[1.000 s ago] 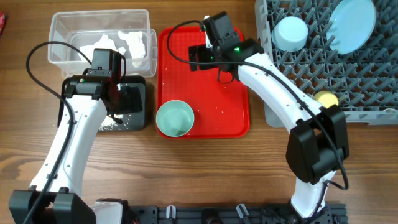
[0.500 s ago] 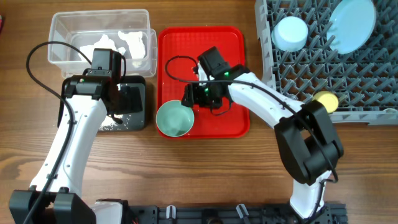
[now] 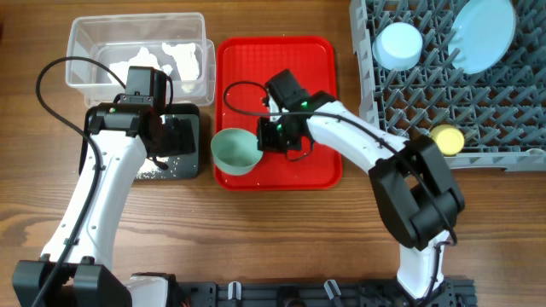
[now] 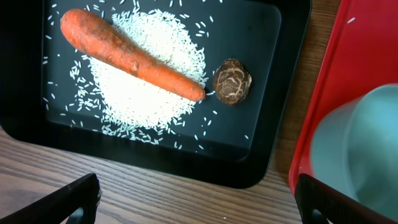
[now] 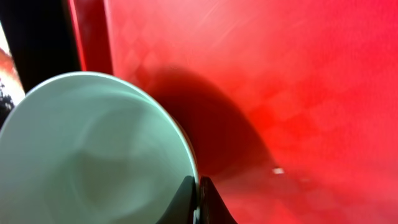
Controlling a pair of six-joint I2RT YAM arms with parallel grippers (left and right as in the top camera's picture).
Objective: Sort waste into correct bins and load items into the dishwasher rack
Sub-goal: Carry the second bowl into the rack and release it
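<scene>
My right gripper rises next and moves to the right in the overhead view. Then it releases its pale green bowl between the light-blue bowl and yellow cup, where the rack's wires stand empty.
The pale green bowl [image 3: 235, 150] [image 5: 93, 155] stands tilted at the front left of the red serving tray [image 3: 281, 60]. My right gripper [image 3: 266, 141] [image 5: 196, 200] is shut on its right rim, one finger inside and one outside. Over the black tray [image 3: 192, 115] [image 4: 273, 93] my left gripper [image 3: 175, 136] [image 4: 199, 205] hangs open with nothing between its fingers. That tray holds an orange carrot [image 4: 130, 59], white rice [image 4: 143, 93] and a brown lump [image 4: 232, 81]. The bowl's side [image 4: 360, 149] shows at the right of the left wrist view.
The clear tub [image 3: 85, 43] at back left holds white napkins [image 3: 166, 60]. At the right, the grey dishwasher rack [image 3: 409, 94] carries a light-blue bowl [image 3: 399, 44], a light-blue plate [image 3: 484, 34] and a yellow cup [image 3: 447, 136].
My right gripper came from the tray's back down to the green bowl and shut on its rim. The bowl shifted left and tipped up. The left arm stayed still.
</scene>
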